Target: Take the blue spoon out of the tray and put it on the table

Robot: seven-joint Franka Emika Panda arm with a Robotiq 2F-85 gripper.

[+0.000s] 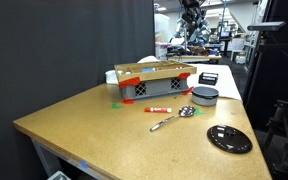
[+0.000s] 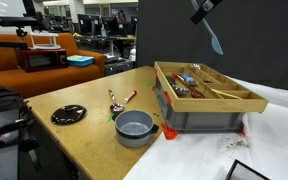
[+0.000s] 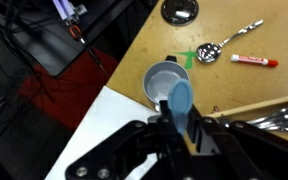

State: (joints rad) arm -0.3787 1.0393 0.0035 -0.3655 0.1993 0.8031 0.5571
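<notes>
My gripper will next move down past the tray's edge and let go of the blue spoon [image 2: 215,39] on the patch of white sheet beside the grey bowl, because that patch is empty.
My gripper [image 3: 180,124] is shut on the blue spoon [image 3: 178,98], whose bowl sticks out past the fingers. In an exterior view the gripper [image 2: 203,9] is high above the tray [image 2: 209,110], and the blue spoon [image 2: 215,39] hangs down from it in the air. The tray is a grey lattice crate with orange-red corners and a tan top [image 1: 154,82], and it holds other utensils. It stands on the wooden table [image 1: 94,130]. In the wrist view the tray edge [image 3: 276,113] is at the lower right.
A round grey bowl [image 2: 135,127] [image 3: 162,80] sits beside the tray, right under the spoon in the wrist view. A metal spoon [image 3: 220,46], a red marker [image 3: 254,61] and a black disc [image 2: 68,115] lie on the table. A white sheet [image 2: 274,125] covers one end.
</notes>
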